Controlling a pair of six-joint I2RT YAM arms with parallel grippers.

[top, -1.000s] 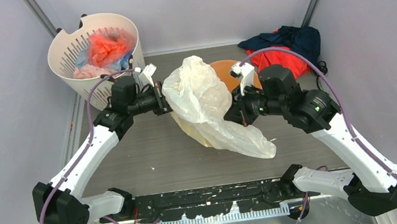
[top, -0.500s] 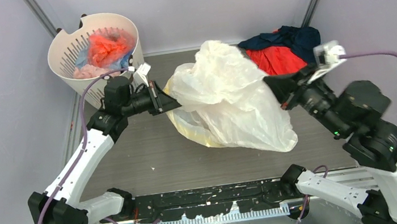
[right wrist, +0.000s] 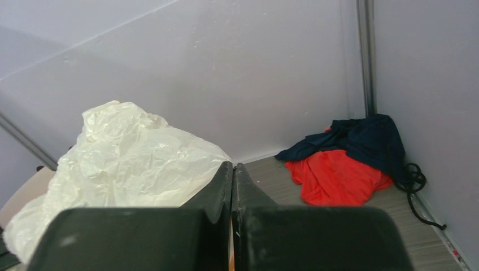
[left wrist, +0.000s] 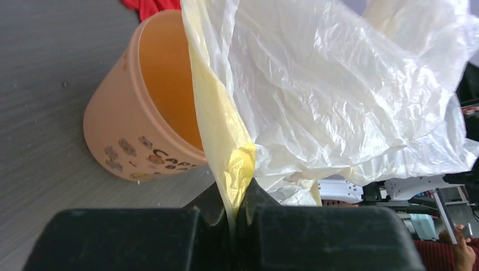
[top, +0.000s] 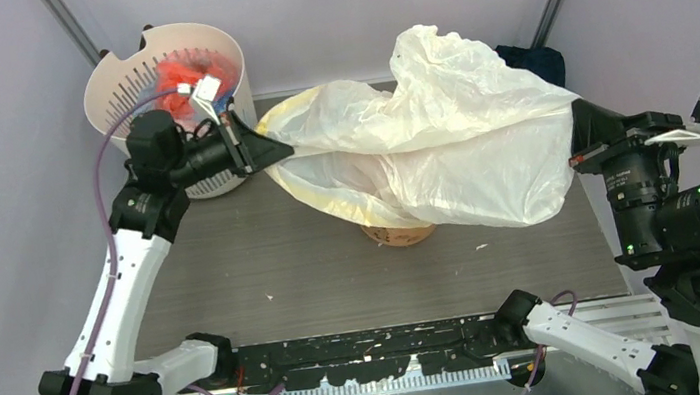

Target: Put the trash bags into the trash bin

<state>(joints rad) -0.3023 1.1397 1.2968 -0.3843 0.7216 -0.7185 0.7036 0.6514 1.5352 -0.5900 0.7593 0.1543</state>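
Note:
My right gripper stays nearly still at the bag's pinched end (top: 568, 102) (right wrist: 223, 157) next and opens its fingers to release the bag, since my left gripper holds its yellow edge.
The trash bag (top: 441, 151), a large wrinkly pale-yellow film bag, hangs stretched in the air between both grippers. My left gripper (top: 265, 153) is shut on the bag's left edge, and the film (left wrist: 237, 164) is pinched between its jaws (left wrist: 234, 197). At the bag's right end my right gripper (top: 580, 121) is shut, apparently on the film; in the right wrist view the bag (right wrist: 124, 164) billows left of the closed fingertips (right wrist: 233, 169). The trash bin (top: 397, 235), an orange bucket, stands under the bag, mostly hidden. Its open mouth and printed side (left wrist: 141, 113) show in the left wrist view.
A white slotted basket (top: 119, 110) with red, pink and blue plastic bundles stands at the back left, just behind the left wrist. A red and navy cloth heap (right wrist: 347, 161) lies in the back right corner. Grey walls enclose the table on three sides.
Both arms have pulled apart and upward, the left toward the basket and the right to the far right. The bag has gone from a hanging bunch to a wide stretched sheet above the bucket.

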